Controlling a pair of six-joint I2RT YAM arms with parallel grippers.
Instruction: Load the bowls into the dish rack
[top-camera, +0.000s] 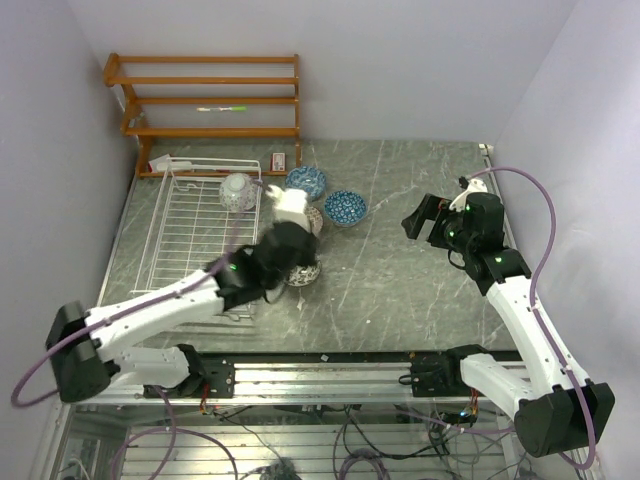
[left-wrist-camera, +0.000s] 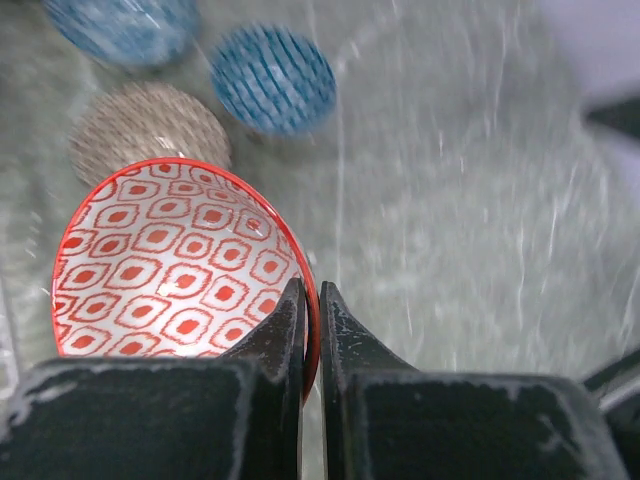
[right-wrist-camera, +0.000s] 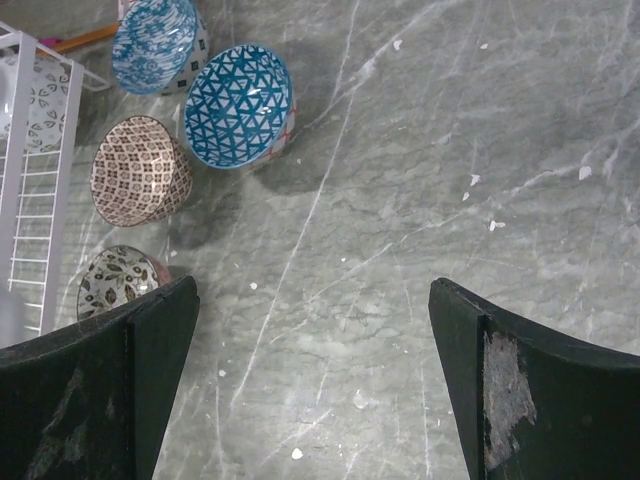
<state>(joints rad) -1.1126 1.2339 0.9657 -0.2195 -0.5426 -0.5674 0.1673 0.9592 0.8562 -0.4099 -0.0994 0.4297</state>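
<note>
The rack spot beside the pale-sided bowl is empty, so my left gripper will swing to the left in the top view next, turn and go down into that spot.
My left gripper (left-wrist-camera: 311, 290) is shut on the rim of a red-patterned bowl (left-wrist-camera: 170, 260) and holds it above the table. In the top view this gripper (top-camera: 285, 212) is just right of the white wire dish rack (top-camera: 185, 235), over the group of bowls. One pale-sided bowl (top-camera: 238, 190) stands in the rack. Two blue bowls (top-camera: 305, 181) (top-camera: 345, 207), a brownish bowl (right-wrist-camera: 140, 170) and a white bowl with a dark leaf pattern (top-camera: 303, 272) sit on the table. My right gripper (right-wrist-camera: 312, 290) is open and empty, to the right of the bowls (top-camera: 420, 222).
An orange-brown wooden shelf unit (top-camera: 205, 100) stands against the back wall behind the rack. A small red-and-white item (top-camera: 280, 159) lies by the rack's far right corner. The grey marble table (top-camera: 400, 290) stretches between the arms.
</note>
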